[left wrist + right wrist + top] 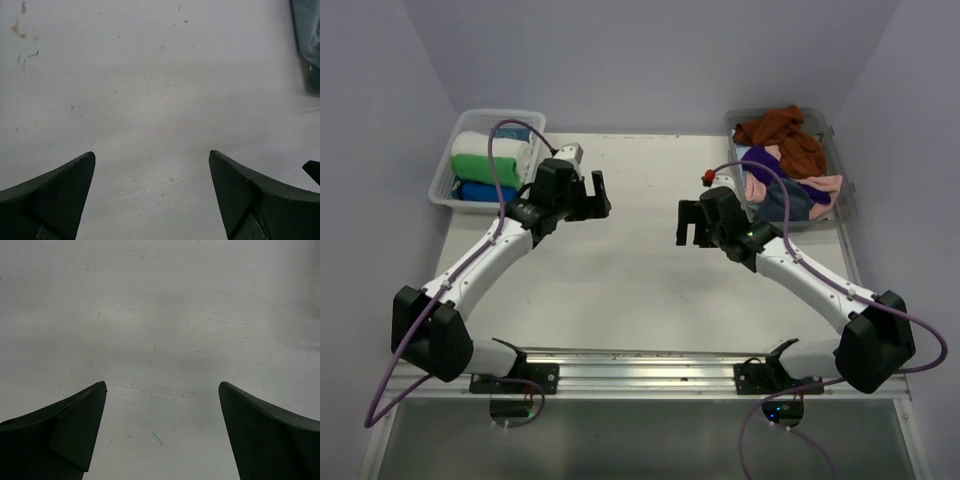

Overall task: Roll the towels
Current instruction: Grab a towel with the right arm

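The rust-brown towel is lying on top, so I will move my right gripper outward and to the right in the top view, onto the rust-brown towel's far folds.
Loose towels fill the clear bin [847,205] at the back right: a rust-brown one [782,130] on top, with purple [760,160], pink [760,187] and dark grey-blue [790,203] ones under it. Rolled white [470,146], green [475,167] and blue [480,190] towels lie in the clear bin [442,190] at the back left. My left gripper [590,203] [152,152] hangs open over bare table beside the left bin. My right gripper [688,228] [162,383] is open over bare table beside the right bin. Neither holds anything.
The white table [640,290] stretches between the two arms. A metal rail [640,365] with both arm bases runs along its near edge. A bin corner [306,35] with bluish content shows at the top right of the left wrist view. Walls enclose the table on three sides.
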### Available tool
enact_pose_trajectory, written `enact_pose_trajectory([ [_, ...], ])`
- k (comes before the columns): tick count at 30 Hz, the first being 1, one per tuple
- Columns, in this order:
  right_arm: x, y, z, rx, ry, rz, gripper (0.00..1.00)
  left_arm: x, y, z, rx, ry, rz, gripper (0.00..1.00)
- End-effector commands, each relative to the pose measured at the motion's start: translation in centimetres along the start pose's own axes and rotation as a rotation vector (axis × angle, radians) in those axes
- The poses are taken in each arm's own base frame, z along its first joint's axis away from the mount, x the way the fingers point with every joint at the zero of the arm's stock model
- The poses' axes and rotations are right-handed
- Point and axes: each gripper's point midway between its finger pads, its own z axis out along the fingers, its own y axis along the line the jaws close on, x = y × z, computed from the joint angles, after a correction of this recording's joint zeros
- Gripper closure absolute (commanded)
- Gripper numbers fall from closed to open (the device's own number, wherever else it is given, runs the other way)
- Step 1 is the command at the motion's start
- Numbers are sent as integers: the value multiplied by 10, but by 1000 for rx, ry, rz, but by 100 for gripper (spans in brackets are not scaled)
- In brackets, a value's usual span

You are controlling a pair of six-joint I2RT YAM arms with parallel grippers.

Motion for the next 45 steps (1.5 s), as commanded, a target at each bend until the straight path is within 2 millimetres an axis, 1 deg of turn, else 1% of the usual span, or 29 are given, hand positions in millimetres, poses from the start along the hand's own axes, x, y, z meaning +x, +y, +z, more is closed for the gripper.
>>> enact_pose_trajectory([
  [1,-18,1,-11,-15,-93,26,1,-8,-3,1,15,-19,3,0],
  [3,-17,-6,-12,20,-91,16,1,-7,-2,3,11,-12,3,0],
  [9,-16,-10,-11,30,-85,-32,3,0,-6,9,27,25,-2,0],
  [12,-29,-30,-6,141,-103,-37,3,11,-7,18,36,76,0,0],
  [13,-42,-32,-7,147,-125,-22,4,9,-8,20,37,86,5,0],
  [14,-51,-33,-4,134,-135,-6,4,16,-7,20,34,122,16,0],
  [15,-59,-48,3,163,-136,16,5,22,-8,25,39,154,31,0],
  [16,-79,-49,2,163,-170,38,5,19,-10,25,47,156,55,0],
  [17,-89,-56,3,176,-181,55,6,22,-8,25,37,172,68,0],
  [18,-99,-74,10,213,-184,100,6,21,-9,24,31,167,83,0],
  [19,-120,-78,6,210,-217,131,6,20,-8,23,29,164,99,0],
  [20,-129,-84,5,213,-229,156,8,17,-7,22,25,155,107,0],
  [21,-140,-101,6,228,-244,203,10,12,-8,18,24,137,113,0],
  [22,-155,-109,6,237,-272,231,11,8,-8,16,25,123,124,0],
  [23,-165,-131,6,272,-292,272,12,4,-10,14,31,110,128,0],
  [25,-189,-145,5,267,-338,337,15,1,-11,13,35,100,140,0],
  [26,-189,-157,21,283,-314,363,16,-1,-11,12,37,97,142,0],
  [27,-196,-177,23,296,-324,421,17,-1,-11,14,35,101,144,0],
  [28,-215,-183,25,288,-358,443,17,-1,-11,15,32,104,144,0],
  [29,-213,-208,43,322,-335,476,18,2,-10,17,28,118,145,0],
  [30,-216,-215,53,320,-328,500,18,1,-12,18,32,117,142,0],
  [31,-238,-220,52,312,-365,513,18,1,-12,18,34,117,144,0],
  [32,-231,-235,76,333,-329,533,19,1,-11,19,30,121,141,0],
  [33,-252,-238,75,315,-370,549,19,1,-13,20,36,123,139,0],
  [36,-267,-254,100,311,-380,580,19,2,-15,24,45,129,134,0],
  [38,-271,-262,113,310,-374,595,19,2,-15,29,42,133,134,0],
  [41,-279,-278,145,321,-382,614,19,-1,-19,34,51,134,133,0],
  [44,-277,-285,167,310,-370,639,19,0,-18,41,48,144,136,0],
  [45,-288,-286,167,299,-398,645,20,0,-19,42,50,147,136,0],
])
